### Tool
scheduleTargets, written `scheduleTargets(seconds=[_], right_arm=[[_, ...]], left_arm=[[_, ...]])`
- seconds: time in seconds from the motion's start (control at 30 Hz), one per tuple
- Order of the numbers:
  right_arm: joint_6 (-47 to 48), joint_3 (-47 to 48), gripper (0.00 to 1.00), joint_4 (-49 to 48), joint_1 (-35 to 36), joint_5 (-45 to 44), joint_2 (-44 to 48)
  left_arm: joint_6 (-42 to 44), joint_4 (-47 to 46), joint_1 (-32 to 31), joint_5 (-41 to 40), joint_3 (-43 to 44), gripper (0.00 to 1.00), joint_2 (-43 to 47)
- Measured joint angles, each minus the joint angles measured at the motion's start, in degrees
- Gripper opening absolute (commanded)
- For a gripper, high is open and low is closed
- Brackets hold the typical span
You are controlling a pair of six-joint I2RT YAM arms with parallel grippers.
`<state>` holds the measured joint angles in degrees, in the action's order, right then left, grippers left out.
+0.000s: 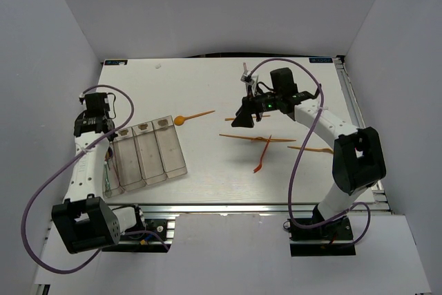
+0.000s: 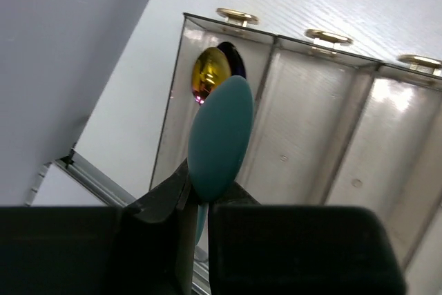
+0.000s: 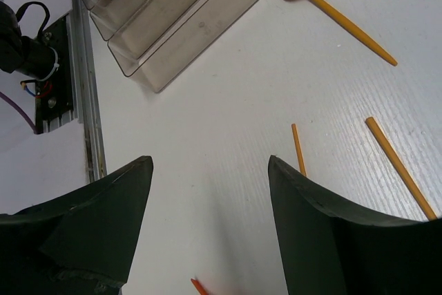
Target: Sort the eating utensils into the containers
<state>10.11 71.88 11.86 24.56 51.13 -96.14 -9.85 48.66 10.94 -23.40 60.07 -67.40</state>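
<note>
My left gripper lowers next toward the bin with the gold spoon, then releases the teal plastic spoon (image 2: 221, 136).
My left gripper (image 2: 197, 202) is shut on a teal plastic spoon (image 2: 221, 136), whose bowl stands up over the leftmost bin of the clear containers (image 2: 324, 122). A gold spoon (image 2: 210, 74) lies in that bin with a dark piece behind it. My right gripper (image 1: 243, 121) hangs open and empty above the table's middle. An orange spoon (image 3: 331, 12) lies between it and the containers (image 1: 145, 153). Thin orange sticks (image 1: 255, 137) and another orange piece (image 1: 262, 157) lie scattered just right of the gripper. Two of the sticks (image 3: 400, 167) show in the right wrist view.
The four joined bins sit at the table's left front, close to the aluminium rail (image 2: 90, 174) along the near edge. Grey walls close in the table on the left, right and back. A pink-handled knife (image 1: 247, 77) lies behind the right gripper.
</note>
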Motion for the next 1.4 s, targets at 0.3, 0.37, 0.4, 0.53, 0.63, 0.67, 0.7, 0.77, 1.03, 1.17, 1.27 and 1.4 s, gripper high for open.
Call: scheduleTargets(seconds=[0.3,0.37,0.4,0.53,0.63,0.67,0.7,0.77,1.03,1.17,1.27,1.4], right_arm=[[0.0,-1.7,0.74,-0.2,-3.3,0.7,1.6],[0.0,-2.1,0.74,-0.3,-3.7,0.9,2.2],[0.0,-2.3,0.74,-0.3,-3.8,1.0,2.4],[0.0,-2.4,0.74,-0.4,-4.1,1.4,2.5],[0.1,-2.4,0.74,-0.4,-4.1,1.7,2.5],[0.2,-2.4,0.74,-0.4,-4.1,1.8,2.5],[0.3,-2.4,0.74,-0.4,-4.1,1.8,2.5],[0.9,-2.3,0.75,-0.3,-4.0,2.4,2.5],[26.9,12.4,0.89,12.6,-0.7,4.5,-8.3],[48.9,29.2,0.89,25.4,2.0,3.5,-21.3],[58.4,37.7,0.89,31.4,3.7,2.3,-29.4],[60.3,44.0,0.89,31.9,5.8,-0.5,-37.4]], left_arm=[[5.5,-8.2,1.2,-2.2,-9.3,0.0,-7.9],[5.8,-9.3,1.3,-2.1,-9.6,0.08,-8.9],[6.0,-9.8,1.3,-2.1,-9.7,0.2,-9.1],[6.0,-10.9,1.3,-2.8,-9.7,0.69,-9.0],[5.2,-11.2,1.3,-3.6,-9.7,0.82,-8.3],[4.9,-11.1,1.3,-3.7,-9.7,0.84,-7.7],[4.6,-11.1,1.3,-3.7,-9.7,0.84,-7.1],[3.8,-10.7,1.3,-3.5,-9.6,0.84,-5.6],[-1.9,-8.3,1.6,17.7,-2.6,0.77,-0.6],[-7.0,-10.6,1.5,33.9,0.7,0.83,-0.3],[-10.8,-11.4,1.3,41.7,0.7,0.86,-0.2],[-14.7,-12.1,1.1,47.7,-1.2,0.88,2.0]])
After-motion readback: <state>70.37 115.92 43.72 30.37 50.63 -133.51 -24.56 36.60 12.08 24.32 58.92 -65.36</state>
